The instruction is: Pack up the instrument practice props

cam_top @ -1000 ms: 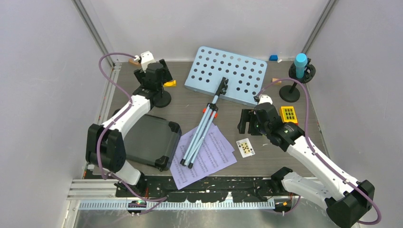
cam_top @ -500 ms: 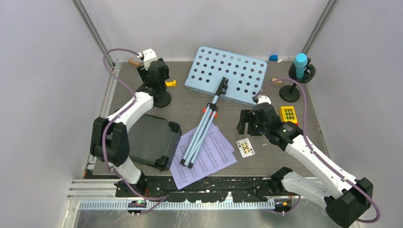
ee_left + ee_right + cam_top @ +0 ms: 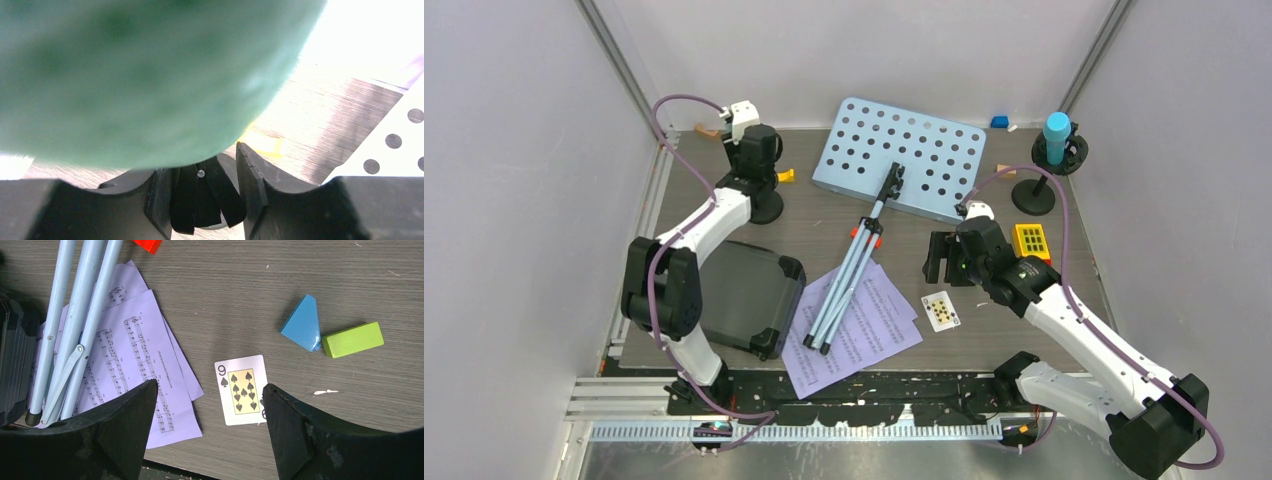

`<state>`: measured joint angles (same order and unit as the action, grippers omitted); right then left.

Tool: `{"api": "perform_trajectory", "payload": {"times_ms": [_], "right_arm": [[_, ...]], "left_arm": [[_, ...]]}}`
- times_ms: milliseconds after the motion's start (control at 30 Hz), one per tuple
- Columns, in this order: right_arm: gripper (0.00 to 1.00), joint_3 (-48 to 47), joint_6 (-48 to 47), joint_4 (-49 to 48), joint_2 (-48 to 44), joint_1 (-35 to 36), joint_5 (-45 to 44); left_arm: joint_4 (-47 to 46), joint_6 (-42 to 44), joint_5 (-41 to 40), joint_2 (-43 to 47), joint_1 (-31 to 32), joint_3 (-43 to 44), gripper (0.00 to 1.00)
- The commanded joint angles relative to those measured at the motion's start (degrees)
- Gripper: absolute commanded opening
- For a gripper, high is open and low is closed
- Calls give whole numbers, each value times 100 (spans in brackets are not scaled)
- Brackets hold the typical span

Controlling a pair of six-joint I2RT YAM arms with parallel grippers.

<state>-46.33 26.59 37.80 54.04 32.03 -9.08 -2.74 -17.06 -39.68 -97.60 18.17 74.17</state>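
The spot on the table beside the folded legs (image 3: 844, 285) is bare, so my left gripper will turn next and bring the pole by its black clip toward them and onto that spot.
The green microphone (image 3: 140, 75) fills the top of the left wrist view as a blur. My left gripper (image 3: 202, 170) hangs over the black round-based pole (image 3: 766, 208) at the back left. Its jaws are closed on the pole's black clip. The blue microphone (image 3: 1055, 135) stands in its pole (image 3: 1033, 197) at the back right. The pale blue music rack (image 3: 904, 160) lies flat with its folded legs (image 3: 844, 285) over the lilac pages (image 3: 874, 330). My right gripper (image 3: 948, 262) hovers open and empty above a playing card (image 3: 241, 389).
A black case (image 3: 739, 295) lies front left beside the pages. A yellow block (image 3: 1031, 240) sits right of my right gripper. Blue (image 3: 302, 326), green (image 3: 353, 339) and red (image 3: 147, 245) blocks lie nearby. A small yellow block (image 3: 782, 176) sits by the left pole.
My left gripper has shifted a little right and back over the pole, and its jaws have narrowed from wide open. The right arm has not moved.
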Motion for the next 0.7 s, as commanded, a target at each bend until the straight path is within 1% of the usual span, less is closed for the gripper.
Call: {"api": "perform_trajectory", "payload": {"times_ms": [0,133,300,367,500,533,667], "right_arm": [[82,-84,-121,-95,-1,11,8],[82,-98,-136,-45,-11,13,-7],[82,-93,-116,39,-97,14,-18],[82,-88,-97,49,-141,14,-21],[82,-60,-53,53,-218,7,-18],[82,-56,-43,57,-225,10,-9],[82,-62,-4,90,-227,12,0]], "left_arm": [[-130,150,-117,32,-33,287,42],[-157,196,342,238,-29,231,38],[134,443,1094,485,-22,496,36],[161,476,1511,614,-24,514,35],[43,516,2783,890,-24,324,35],[-38,519,3276,957,-24,227,35],[-490,448,4581,1215,-23,-260,36]]}}
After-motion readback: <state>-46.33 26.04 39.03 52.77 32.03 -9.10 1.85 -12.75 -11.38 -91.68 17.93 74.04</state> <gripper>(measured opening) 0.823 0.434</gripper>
